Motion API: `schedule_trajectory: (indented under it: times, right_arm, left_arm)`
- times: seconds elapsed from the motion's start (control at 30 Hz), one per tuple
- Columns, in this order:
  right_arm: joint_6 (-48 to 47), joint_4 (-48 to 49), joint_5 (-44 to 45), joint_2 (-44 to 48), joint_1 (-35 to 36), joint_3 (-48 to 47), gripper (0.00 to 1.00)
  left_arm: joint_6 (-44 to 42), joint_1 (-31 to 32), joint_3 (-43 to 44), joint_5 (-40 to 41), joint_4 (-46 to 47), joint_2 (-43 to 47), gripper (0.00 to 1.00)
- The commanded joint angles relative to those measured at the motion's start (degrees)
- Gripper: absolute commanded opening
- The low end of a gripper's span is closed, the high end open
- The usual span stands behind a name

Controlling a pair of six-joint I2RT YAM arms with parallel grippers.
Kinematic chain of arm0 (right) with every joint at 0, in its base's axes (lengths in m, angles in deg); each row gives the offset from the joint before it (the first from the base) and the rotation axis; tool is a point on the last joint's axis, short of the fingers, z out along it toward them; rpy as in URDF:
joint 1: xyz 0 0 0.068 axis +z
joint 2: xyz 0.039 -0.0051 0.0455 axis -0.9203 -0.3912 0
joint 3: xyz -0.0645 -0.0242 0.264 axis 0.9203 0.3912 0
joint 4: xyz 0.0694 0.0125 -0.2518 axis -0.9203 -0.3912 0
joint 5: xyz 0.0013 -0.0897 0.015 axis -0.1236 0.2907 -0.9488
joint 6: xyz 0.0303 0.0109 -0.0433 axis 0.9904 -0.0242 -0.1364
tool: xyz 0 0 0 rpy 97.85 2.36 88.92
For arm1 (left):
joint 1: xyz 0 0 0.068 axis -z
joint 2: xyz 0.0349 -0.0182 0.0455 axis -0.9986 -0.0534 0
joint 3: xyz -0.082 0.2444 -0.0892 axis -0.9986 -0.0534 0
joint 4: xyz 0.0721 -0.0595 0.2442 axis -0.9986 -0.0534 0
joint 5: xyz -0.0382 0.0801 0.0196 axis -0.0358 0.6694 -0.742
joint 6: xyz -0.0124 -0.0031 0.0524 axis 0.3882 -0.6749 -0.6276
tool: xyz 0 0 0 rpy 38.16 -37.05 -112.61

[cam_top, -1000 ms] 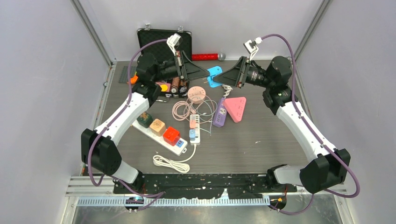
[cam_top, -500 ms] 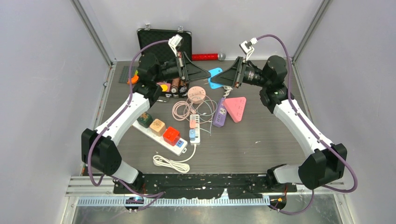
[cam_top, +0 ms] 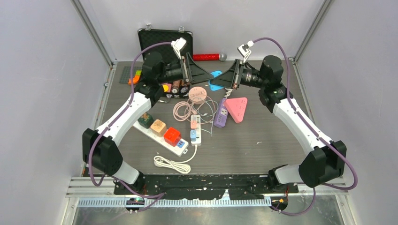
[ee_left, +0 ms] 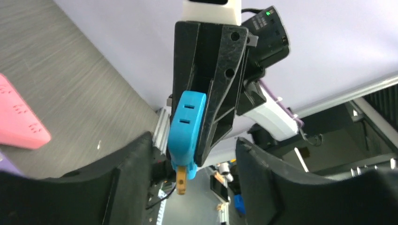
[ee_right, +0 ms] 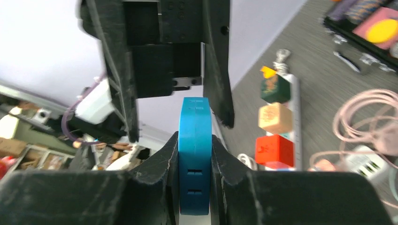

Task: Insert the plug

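Slots of the pink triangular strip face up below my right gripper, so I will tip the gripper downward, lower the plug's brass prong into them and release.
The plug [cam_top: 216, 78] is a flat blue adapter held in the air at the back of the table, between the two arms. My right gripper [cam_top: 218, 80] is shut on it; in the right wrist view both pads press the faces of the blue plug [ee_right: 195, 154]. My left gripper [cam_top: 207, 74] faces the right one and stands open. In the left wrist view its fingers [ee_left: 127, 180] sit apart on either side of the plug [ee_left: 187, 126], not touching it. A brass prong [ee_left: 181, 179] sticks out of the plug's lower end.
On the table lie a white power strip [cam_top: 162, 136] with green, tan and red cube plugs, a small white strip [cam_top: 195, 127], a purple strip [cam_top: 221, 114], a pink triangular strip [cam_top: 237, 108] and pink coiled cable [cam_top: 187, 107]. A black case [cam_top: 164, 40] stands behind.
My left gripper has opened and let go of the blue plug. My right gripper has closed on it. Both arms have drifted slightly toward each other.
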Motion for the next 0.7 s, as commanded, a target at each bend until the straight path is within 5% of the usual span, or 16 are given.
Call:
schedule_trajectory:
  times: [0.0, 0.1, 0.33, 0.67]
  right_arm:
    - [-9.2, -15.3, 8.8, 0.3, -0.9, -2.5, 0.05]
    - [-14.1, -29.4, 20.1, 1.0, -3.5, -1.1, 0.05]
    - [-17.9, -42.3, 47.8, 0.6, -7.9, 3.7, 0.05]
    - [-19.5, -40.2, 54.2, -7.2, -10.7, 5.7, 0.05]
  left_arm:
    - [-15.1, 0.2, 3.4, 6.3, -15.1, 1.0, 0.73]
    - [-25.3, -0.5, 4.3, 16.5, -26.9, 0.0, 0.87]
    - [-28.1, 1.6, 4.6, 23.7, -31.4, -10.6, 0.81]
    - [-28.7, 7.6, 19.8, 28.4, -38.6, -28.7, 0.79]
